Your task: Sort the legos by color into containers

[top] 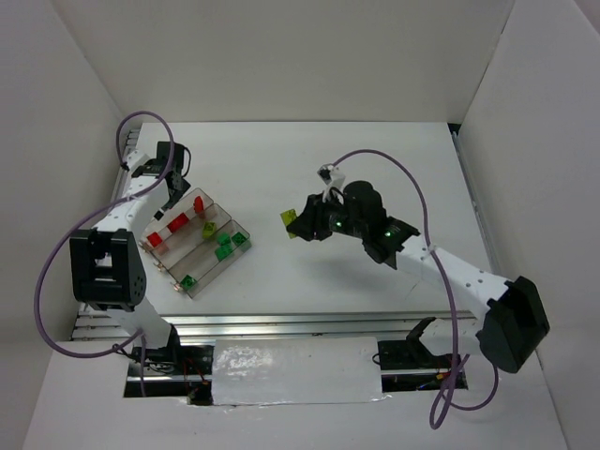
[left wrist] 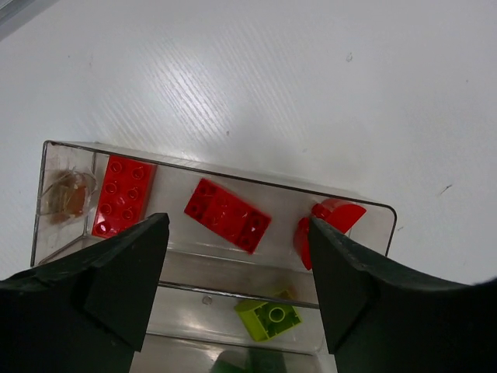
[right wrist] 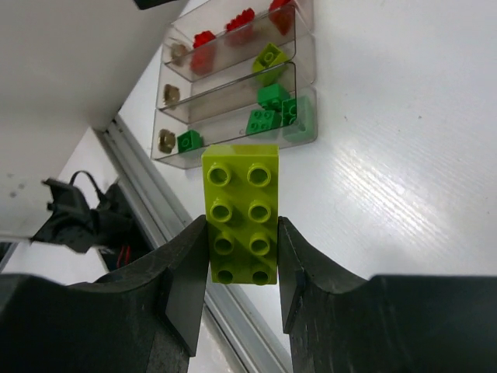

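Observation:
My right gripper goes left in the top view next, then down over the middle trough [top: 192, 244] [right wrist: 227, 81] to release, because a small yellow-green lego lies there.
The containers, three clear troughs joined into one tray [top: 183, 253], lie at the table's left. Three red legos [left wrist: 227, 214] lie in the far trough, and a small yellow-green one [left wrist: 268, 317] lies in the middle trough. Several green legos [right wrist: 264, 120] lie in the trough nearest the arms. My left gripper [left wrist: 237, 256] hangs open just above the tray [left wrist: 233, 172], nothing between its fingers. My right gripper [right wrist: 242, 249] is shut on a long yellow-green lego [right wrist: 241, 214], held above the table [top: 291, 220] right of the tray [right wrist: 221, 132].
White walls close in the table at the back and both sides. A metal rail [top: 281, 323] runs along the near edge, with cables beyond it [right wrist: 78, 221]. Small round brownish fittings [right wrist: 178, 53] sit at one end of each trough.

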`<state>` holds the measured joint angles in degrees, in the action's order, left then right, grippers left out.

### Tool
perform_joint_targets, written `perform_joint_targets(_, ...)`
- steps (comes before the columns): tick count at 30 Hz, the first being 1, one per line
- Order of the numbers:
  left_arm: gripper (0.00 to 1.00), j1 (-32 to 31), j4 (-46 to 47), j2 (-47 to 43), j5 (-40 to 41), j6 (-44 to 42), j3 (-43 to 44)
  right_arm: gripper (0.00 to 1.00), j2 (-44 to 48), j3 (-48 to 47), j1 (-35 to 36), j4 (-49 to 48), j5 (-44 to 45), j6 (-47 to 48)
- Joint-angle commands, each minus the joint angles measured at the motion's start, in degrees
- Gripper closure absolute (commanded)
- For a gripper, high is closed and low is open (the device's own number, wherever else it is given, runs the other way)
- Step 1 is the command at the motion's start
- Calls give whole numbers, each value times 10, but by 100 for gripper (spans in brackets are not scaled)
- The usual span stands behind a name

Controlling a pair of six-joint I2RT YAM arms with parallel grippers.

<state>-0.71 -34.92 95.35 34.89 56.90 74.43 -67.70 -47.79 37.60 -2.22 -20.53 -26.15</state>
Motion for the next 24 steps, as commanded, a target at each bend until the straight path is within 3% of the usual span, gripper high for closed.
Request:
perform_joint_targets(1,15,4,-5,-24,18,13,-3,100,-63,-91,40,62,88,23)
perform_joint_targets(7,4,3,-73,-151,6,-18,34,100,-264,-272,125,101,152,-41)
perform_joint_targets(13,1,5,-82,-312,-73,-168,60,100,-481,-513,194,187,273,-188)
perform_joint_targets(19,1,5,-14,-448,-124,-260,-29,100,-631,-692,221,224,297,-245)
perform_joint_targets(20,1,5,-8,-471,-134,-264,-45,98,-650,-747,222,237,292,-242)
perform_joint_targets(24,0,5,9,-491,-158,-276,-68,76,-715,-803,222,251,271,-233)
